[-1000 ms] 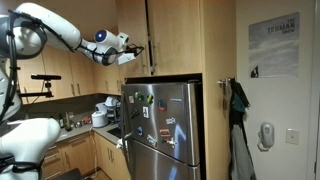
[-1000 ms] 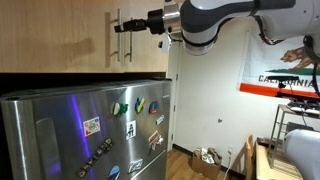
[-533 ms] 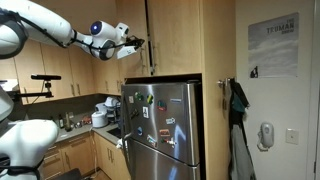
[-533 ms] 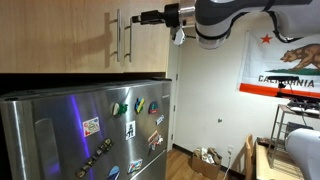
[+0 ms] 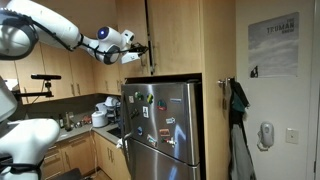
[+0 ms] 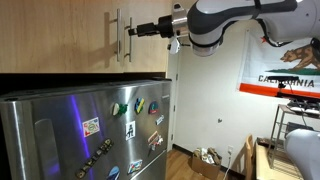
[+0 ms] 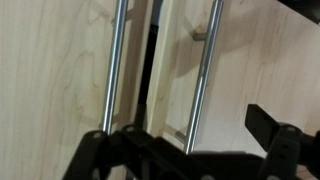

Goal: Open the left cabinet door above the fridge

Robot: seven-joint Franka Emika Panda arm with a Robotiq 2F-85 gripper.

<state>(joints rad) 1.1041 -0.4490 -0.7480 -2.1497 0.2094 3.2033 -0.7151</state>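
Observation:
I will next move my gripper down and ease it outward around the bar's lower part (image 7: 204, 66) by the seam, because that part of the bar is below and outward of its spread fingers.
Above the fridge (image 5: 165, 120) (image 6: 60, 130), the narrow left cabinet door (image 5: 135, 14) (image 6: 148, 55) meets its wider neighbour at a seam, and each door has a slim metal bar there. My gripper (image 5: 145, 48) (image 6: 134, 31) (image 7: 182, 132) is open and reaches level at the left door's handle (image 6: 127, 40) (image 7: 205, 70). In the wrist view that bar stands between my spread fingers with a gap on both sides, touching neither. A dark slit runs between the two doors there. The left door stands slightly ajar.
The wider wood door (image 5: 175, 35) (image 6: 55, 35) has its own bar (image 6: 117, 35) (image 7: 114, 60) right beside the left one. A kitchen counter with clutter (image 5: 95, 115) lies below my arm. A jacket (image 5: 238, 110) hangs by the white door, and a flag (image 6: 285, 75) hangs on the far wall.
My jaws have stayed open. The gripper moved level to the left door's bar.

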